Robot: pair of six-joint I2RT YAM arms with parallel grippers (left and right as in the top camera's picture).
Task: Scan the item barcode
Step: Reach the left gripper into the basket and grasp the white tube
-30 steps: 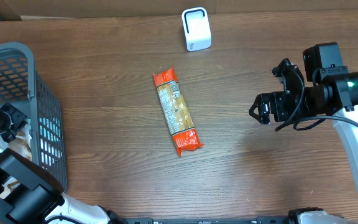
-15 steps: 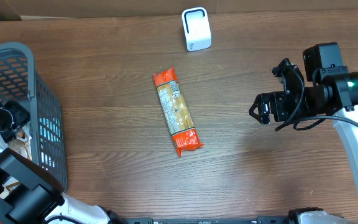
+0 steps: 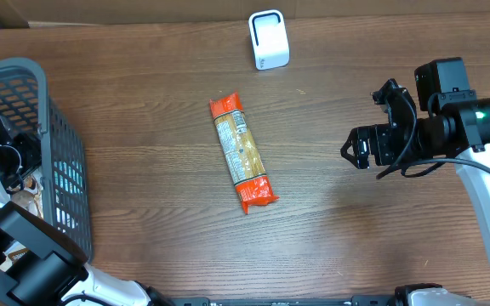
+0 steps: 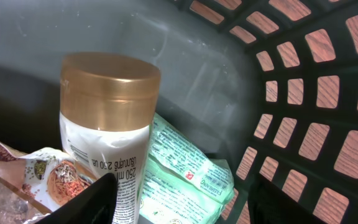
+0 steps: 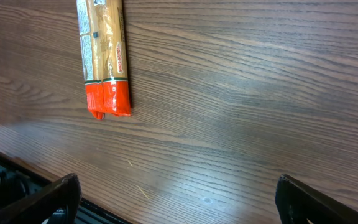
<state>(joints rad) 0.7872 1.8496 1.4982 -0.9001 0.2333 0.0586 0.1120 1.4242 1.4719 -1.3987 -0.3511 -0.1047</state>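
Observation:
My left gripper shifts left in the wrist view next, setting its fingers around the bottle's white body (image 4: 109,149), because the bottle stands outside their gap.
A long packet with orange ends (image 3: 242,153) lies flat mid-table; the right wrist view shows its near end (image 5: 107,99). The white barcode scanner (image 3: 269,40) stands at the far edge. My left gripper (image 4: 185,208) is down inside the grey basket (image 3: 62,170), open. A white bottle with a gold cap (image 4: 109,118) stands against its left finger, and a green packet (image 4: 188,174) lies between the fingers, unheld. My right gripper (image 5: 179,199) hangs open over bare wood, right of the long packet (image 3: 356,149).
A snack packet with a food picture (image 4: 36,180) lies beside the bottle in the basket. The basket's lattice wall (image 4: 316,93) rises close on the left gripper's right. Cardboard lines the table's far edge (image 3: 143,10).
The left gripper's jaws have opened wider, and the left wrist has shifted slightly toward the basket's far side. The right arm and the long packet have not moved.

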